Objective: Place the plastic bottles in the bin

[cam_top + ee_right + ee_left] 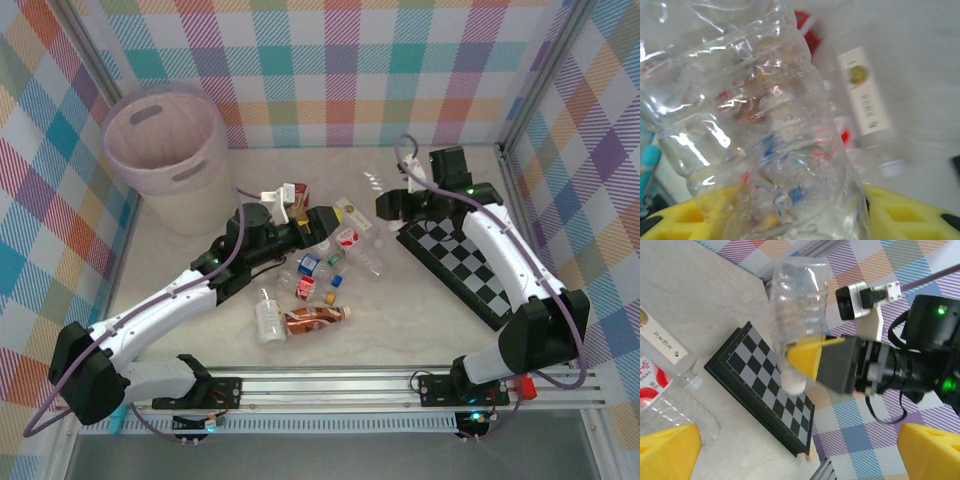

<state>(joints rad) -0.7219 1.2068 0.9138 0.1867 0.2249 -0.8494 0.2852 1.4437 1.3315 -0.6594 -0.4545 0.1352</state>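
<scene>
The loose base end of the clear plastic bottle is outward of the left gripper's open fingers, so the left gripper needs to move outward to that end next and close.
My right gripper is shut on a clear plastic bottle, crumpled and label-free, with the yellow fingers pressing both its sides. In the left wrist view that bottle hangs cap down over the chessboard. My left gripper is open and empty, low over the pile of plastic bottles in the middle of the table. Its yellow fingertips stand wide apart. The pale pink bin stands at the far left corner, away from both grippers.
A black-and-white chessboard lies under the right arm at the right. A brown bottle and a clear white-capped one lie nearest the front. Checked walls close the table in on three sides.
</scene>
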